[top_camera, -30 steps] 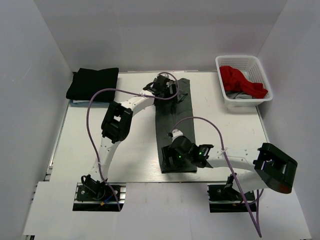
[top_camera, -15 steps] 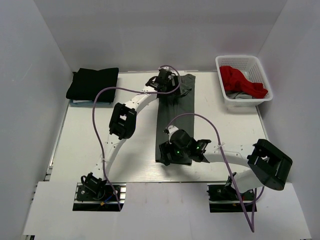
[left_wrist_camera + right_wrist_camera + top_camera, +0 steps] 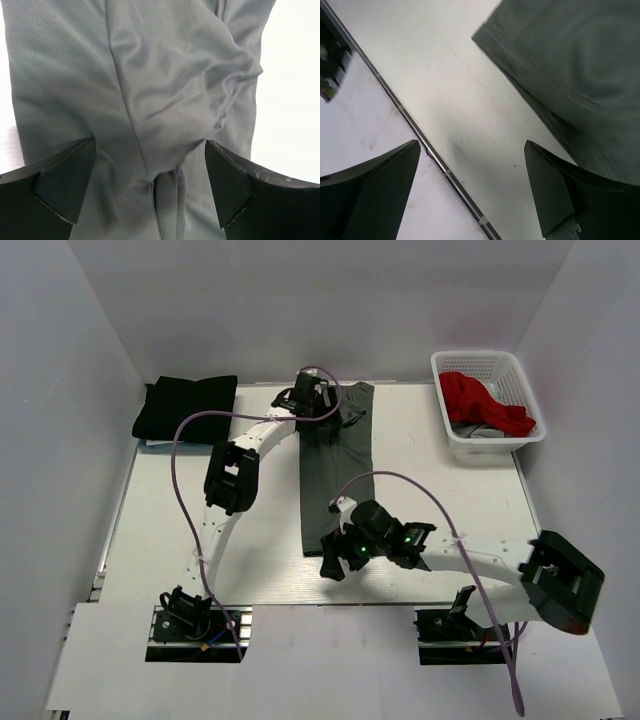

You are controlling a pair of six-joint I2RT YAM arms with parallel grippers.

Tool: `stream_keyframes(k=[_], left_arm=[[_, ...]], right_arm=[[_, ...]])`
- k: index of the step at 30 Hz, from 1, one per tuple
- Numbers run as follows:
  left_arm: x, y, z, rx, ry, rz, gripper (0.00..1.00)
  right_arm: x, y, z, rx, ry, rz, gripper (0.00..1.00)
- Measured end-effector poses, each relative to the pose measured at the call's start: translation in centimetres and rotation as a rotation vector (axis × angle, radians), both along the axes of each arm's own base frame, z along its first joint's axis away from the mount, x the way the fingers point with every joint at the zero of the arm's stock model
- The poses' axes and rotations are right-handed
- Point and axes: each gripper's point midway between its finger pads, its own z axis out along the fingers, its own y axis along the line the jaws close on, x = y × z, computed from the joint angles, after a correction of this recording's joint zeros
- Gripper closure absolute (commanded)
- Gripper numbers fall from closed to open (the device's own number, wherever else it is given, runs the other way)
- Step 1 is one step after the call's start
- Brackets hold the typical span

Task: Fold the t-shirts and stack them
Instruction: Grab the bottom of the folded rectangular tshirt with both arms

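Observation:
My left gripper should next come back from the still full-length folded dark grey t-shirt's far end, down onto the dark grey t-shirt's near corner (image 3: pixel 307 551) on the black t-shirt's side.
The dark grey t-shirt (image 3: pixel 335 480) lies folded into a long narrow strip down the middle of the table. My left gripper (image 3: pixel 322 412) is at its far end, jaws wide open, with a bunched fold of the grey cloth (image 3: pixel 165 75) under the gap (image 3: pixel 150 150). My right gripper (image 3: pixel 332 562) is open and empty (image 3: pixel 472 150) over bare table just off the strip's near left corner (image 3: pixel 580 60). The black t-shirt (image 3: pixel 186 407) lies folded at the far left. The red t-shirt (image 3: pixel 485 400) is crumpled in the basket.
The white mesh basket (image 3: pixel 478 362) stands at the far right, with a bit of grey cloth under the red shirt. A metal strip marks the table's front edge (image 3: pixel 440 165), close under my right gripper. White walls close in the table on three sides.
The grey strip has slid left and away from the front edge. My left gripper moved left with its far end. My right gripper came off the near end and now hangs over bare table.

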Motion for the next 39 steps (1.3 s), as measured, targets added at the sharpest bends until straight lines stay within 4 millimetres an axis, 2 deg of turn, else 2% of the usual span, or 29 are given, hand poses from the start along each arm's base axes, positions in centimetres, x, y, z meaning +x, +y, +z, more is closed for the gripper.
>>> stream_keyframes(k=[5, 7, 9, 12, 14, 15, 17, 19, 21, 23, 25, 26, 28, 30, 32, 33, 36, 39], left_arm=[[-1.2, 0.1, 1.3, 0.023, 0.005, -0.068, 0.00], [-1.7, 0.3, 3.3, 0.036, -0.010, -0.095, 0.00], [-2.3, 0.6, 6.4, 0.043, -0.044, -0.117, 0.00], [-4.8, 1.8, 12.0, 0.060, -0.106, -0.132, 0.00], [-7.7, 3.0, 15.5, 0.057, -0.135, -0.130, 0.00], [-9.5, 3.8, 16.9, 0.048, -0.155, -0.130, 0.00], [-14.1, 5.5, 17.9, 0.023, -0.158, -0.125, 0.00], [-19.3, 7.2, 16.7, -0.004, -0.122, -0.127, 0.00], [-23.8, 8.2, 13.7, -0.016, -0.062, -0.155, 0.00], [-27.5, 8.5, 9.4, 0.006, 0.058, -0.186, 0.00], [-29.6, 8.5, 6.5, 0.021, 0.133, -0.203, 0.00], [-31.6, 8.7, 4.2, 0.035, 0.196, -0.220, 0.00], [-35.3, 9.3, 1.0, 0.053, 0.300, -0.248, 0.00], [-38.9, 9.7, -1.1, 0.065, 0.382, -0.282, 0.00], [-40.8, 9.2, -1.6, 0.051, 0.412, -0.322, 0.00], [-41.1, 8.6, -1.3, 0.033, 0.399, -0.348, 0.00], [-41.5, 7.0, -1.0, 0.002, 0.375, -0.398, 0.00], [-41.5, 6.0, -1.4, 0.019, 0.384, -0.419, 0.10]], right_arm=[[2.5, 0.0, 5.6, 0.094, -0.143, -0.108, 0.10], [3.7, -0.3, 7.9, 0.125, -0.193, -0.176, 0.10], [4.7, -0.9, 9.0, 0.125, -0.217, -0.256, 0.10], [6.0, -2.9, 8.7, 0.067, -0.222, -0.400, 0.10], [6.6, -4.6, 7.7, 0.004, -0.207, -0.498, 0.10], [6.9, -5.6, 7.1, -0.030, -0.197, -0.551, 0.10], [7.2, -7.1, 6.3, -0.078, -0.180, -0.631, 0.10], [7.4, -8.5, 5.5, -0.120, -0.170, -0.695, 0.10], [7.4, -9.7, 4.8, -0.153, -0.157, -0.736, 0.10], [7.2, -10.6, 4.2, -0.176, -0.145, -0.757, 0.10], [7.1, -11.2, 3.9, -0.182, -0.136, -0.768, 0.10], [7.0, -11.4, 3.7, -0.184, -0.130, -0.771, 0.10], [6.9, -11.6, 3.1, -0.186, -0.113, -0.771, 0.10], [6.7, -11.7, 2.3, -0.194, -0.089, -0.762, 0.10], [6.6, -11.5, 1.7, -0.201, -0.066, -0.748, 0.10], [6.6, -11.3, 1.4, -0.205, -0.053, -0.740, 0.10], [6.5, -10.7, 0.1, -0.227, -0.014, -0.714, 0.10], [6.3, -10.5, -1.1, -0.249, 0.028, -0.694, 0.12]])
